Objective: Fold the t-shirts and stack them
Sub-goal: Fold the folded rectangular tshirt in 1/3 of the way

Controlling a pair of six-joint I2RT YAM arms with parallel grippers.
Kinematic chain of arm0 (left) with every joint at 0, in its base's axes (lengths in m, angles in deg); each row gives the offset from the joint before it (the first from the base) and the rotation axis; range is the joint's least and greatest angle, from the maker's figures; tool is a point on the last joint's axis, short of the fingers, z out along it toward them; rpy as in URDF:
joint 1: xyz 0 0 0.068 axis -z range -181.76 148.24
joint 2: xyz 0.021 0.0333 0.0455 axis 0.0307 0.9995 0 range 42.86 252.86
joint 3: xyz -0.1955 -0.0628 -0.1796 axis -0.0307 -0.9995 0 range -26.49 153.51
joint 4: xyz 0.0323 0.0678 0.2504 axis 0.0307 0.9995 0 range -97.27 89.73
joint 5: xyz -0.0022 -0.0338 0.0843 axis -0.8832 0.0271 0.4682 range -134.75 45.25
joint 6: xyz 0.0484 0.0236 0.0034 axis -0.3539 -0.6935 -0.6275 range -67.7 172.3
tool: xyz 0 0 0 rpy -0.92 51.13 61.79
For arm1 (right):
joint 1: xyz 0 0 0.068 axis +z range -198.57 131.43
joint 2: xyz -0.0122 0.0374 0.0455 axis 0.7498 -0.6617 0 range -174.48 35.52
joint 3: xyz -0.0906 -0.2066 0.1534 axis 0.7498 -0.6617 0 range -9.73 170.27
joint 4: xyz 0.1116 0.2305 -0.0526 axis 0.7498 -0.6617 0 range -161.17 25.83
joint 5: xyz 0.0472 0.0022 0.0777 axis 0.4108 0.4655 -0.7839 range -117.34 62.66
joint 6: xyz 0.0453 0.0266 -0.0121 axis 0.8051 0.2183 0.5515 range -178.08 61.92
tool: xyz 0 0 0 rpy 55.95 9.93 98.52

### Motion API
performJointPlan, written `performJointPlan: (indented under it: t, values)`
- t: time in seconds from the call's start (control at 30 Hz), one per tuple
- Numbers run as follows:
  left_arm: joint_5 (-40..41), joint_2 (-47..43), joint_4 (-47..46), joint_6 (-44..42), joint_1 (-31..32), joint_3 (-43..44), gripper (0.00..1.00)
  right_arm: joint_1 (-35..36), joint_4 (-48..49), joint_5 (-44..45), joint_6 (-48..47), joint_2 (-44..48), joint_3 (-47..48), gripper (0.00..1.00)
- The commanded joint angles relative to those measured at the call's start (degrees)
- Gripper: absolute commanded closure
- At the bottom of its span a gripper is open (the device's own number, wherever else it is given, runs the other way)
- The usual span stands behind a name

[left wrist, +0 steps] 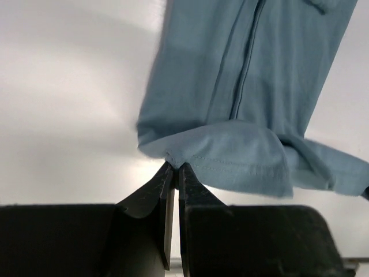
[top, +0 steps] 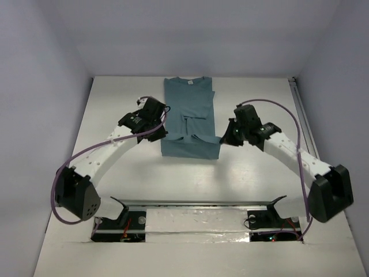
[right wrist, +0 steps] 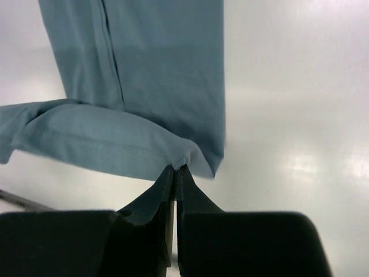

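I will carry the curled hem's corner outward with my right gripper next, lower it onto the teal t-shirt's flat middle (top: 208, 115) and let it go to continue the fold.
A teal t-shirt (top: 189, 112) lies lengthwise on the white table, sides folded in, neck with white label at the far end. Its bottom hem is lifted and curled toward the neck. My left gripper (top: 162, 135) is shut on the hem's left corner; in the left wrist view the gripper (left wrist: 174, 166) pinches the teal t-shirt (left wrist: 242, 86). My right gripper (top: 222, 138) is shut on the hem's right corner; in the right wrist view the gripper (right wrist: 176, 168) pinches the teal t-shirt (right wrist: 155, 63).
A metal rail (top: 196, 203) runs across the near edge between the arm bases. A thin rail (top: 302, 115) lines the table's right side. Grey walls enclose the table on the left, back and right.
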Motion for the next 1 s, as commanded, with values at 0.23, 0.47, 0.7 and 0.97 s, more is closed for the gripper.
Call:
performJointPlan:
  t: [0.23, 0.47, 0.7, 0.97]
  values:
    - [3.5, 14.9, -12.3, -8.0, -6.0, 11.7, 1.0, -9.0, 8.3, -4.8, -10.4, -20.6, 16.8, 1.0]
    - [2.8, 28.8, -12.9, -10.9, -7.7, 22.5, 1.0, -11.1, 8.5, -7.4, -13.7, -32.3, 28.2, 1.0]
    - [2.7, 37.8, -14.1, -10.5, -10.3, 29.0, 1.0, -13.5, 10.0, -9.3, -13.5, -40.5, 34.9, 1.0]
    - [4.0, 40.3, -14.6, -9.5, -10.9, 31.2, 0.73, -13.5, 8.4, -9.4, -14.0, -45.4, 40.3, 0.55]
